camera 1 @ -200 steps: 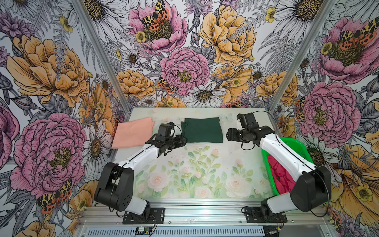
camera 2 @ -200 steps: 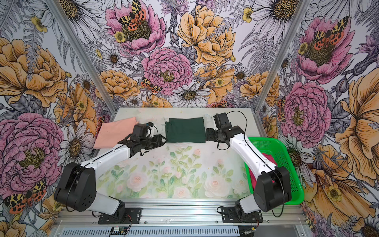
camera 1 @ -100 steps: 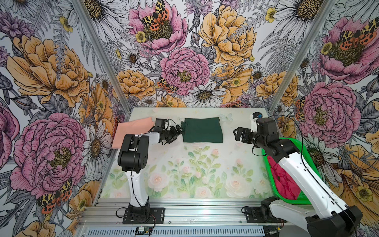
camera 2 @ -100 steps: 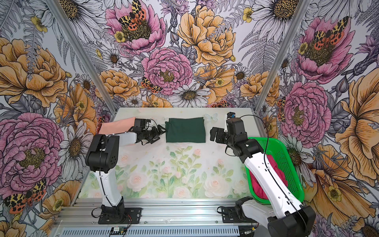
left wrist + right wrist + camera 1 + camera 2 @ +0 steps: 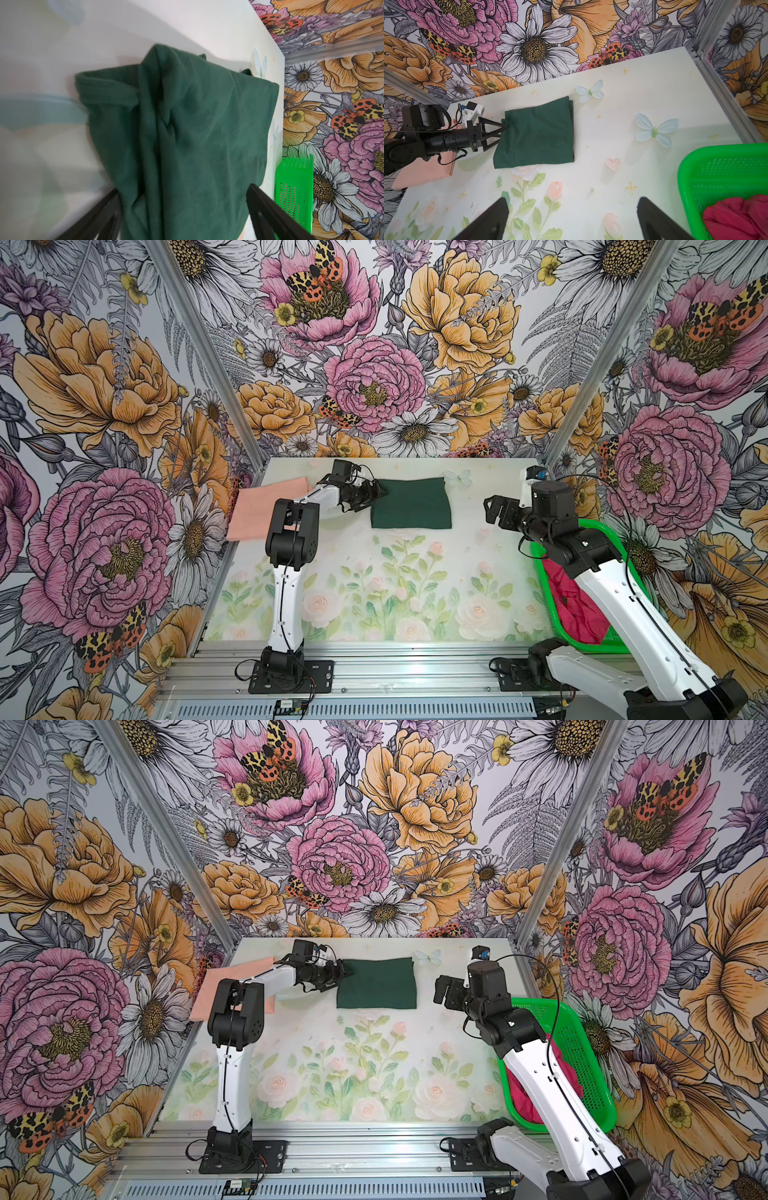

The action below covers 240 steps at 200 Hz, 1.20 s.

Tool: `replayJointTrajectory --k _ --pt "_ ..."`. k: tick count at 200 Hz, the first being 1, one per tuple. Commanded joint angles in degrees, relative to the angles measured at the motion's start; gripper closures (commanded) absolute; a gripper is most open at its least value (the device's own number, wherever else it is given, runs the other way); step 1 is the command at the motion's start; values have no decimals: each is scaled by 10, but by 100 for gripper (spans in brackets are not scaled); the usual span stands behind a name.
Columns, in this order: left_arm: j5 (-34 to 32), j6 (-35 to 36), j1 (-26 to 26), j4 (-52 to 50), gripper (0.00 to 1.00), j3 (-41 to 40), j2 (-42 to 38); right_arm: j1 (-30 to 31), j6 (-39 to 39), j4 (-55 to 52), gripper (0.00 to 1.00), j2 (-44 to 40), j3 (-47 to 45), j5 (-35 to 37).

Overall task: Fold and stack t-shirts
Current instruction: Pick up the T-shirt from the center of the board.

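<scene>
My left gripper will slide its open fingers toward the basket [image 5: 582, 645] next and close them, because the far part of the green shirt's peach-side edge [image 5: 380, 495] is between them.
A folded dark green t-shirt [image 5: 410, 503] [image 5: 376, 983] [image 5: 187, 135] [image 5: 537, 133] lies flat at the back middle of the table. My left gripper [image 5: 379, 498] [image 5: 345, 975] [image 5: 185, 193] [image 5: 501, 135] is open, and its jaws straddle the shirt's left edge. A peach t-shirt [image 5: 249, 514] [image 5: 199, 1006] lies at the back left, partly under the left arm. A crimson t-shirt [image 5: 577, 610] [image 5: 523, 1094] [image 5: 735, 216] is crumpled in the green basket [image 5: 582, 645] [image 5: 582, 1052] [image 5: 716, 166]. My right gripper [image 5: 496, 508] [image 5: 444, 990] [image 5: 573, 200] hangs open over bare table, between the green shirt and the basket.
The basket stands at the table's right edge, with the right arm reaching across its near side. Aluminium posts and flowered walls close in the back and both sides. The left arm's black elbow [image 5: 291, 531] stands high over the peach shirt's near edge.
The right gripper has drawn back from the green shirt's right edge toward the basket. The left arm's elbow has risen while its gripper stayed at the shirt's left edge.
</scene>
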Motion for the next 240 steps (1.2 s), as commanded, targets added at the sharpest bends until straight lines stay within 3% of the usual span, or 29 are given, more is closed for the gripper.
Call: replayJointTrajectory --k 1,14,26,36,41,70,110,145,179,240 --pt "-4 20 -38 -131 11 -7 86 -5 -3 -4 1 4 -6 12" --pt "10 18 -49 -133 17 4 96 -6 -6 -5 1 3 -6 13" --pt "17 16 -55 -133 35 9 99 -5 -6 -6 1 1 -5 15" --pt "21 19 -58 -133 71 10 97 -5 -8 -6 1 0 -5 15" --pt "21 20 -59 -134 100 8 94 -6 -9 -6 1 0 -6 15" --pt "-17 41 -58 -134 100 -17 42 -7 -9 -7 1 0 -6 17" --pt "-136 51 -43 -134 100 -55 -92 -6 -2 -6 1 15 -2 10" --pt "-197 71 -5 -190 100 -28 -166 -4 -3 -5 2 43 8 -19" --pt "-219 118 30 -268 100 22 -184 -1 -8 -1 2 59 12 -24" --pt "-294 183 104 -398 100 135 -148 1 -15 4 2 78 17 -31"
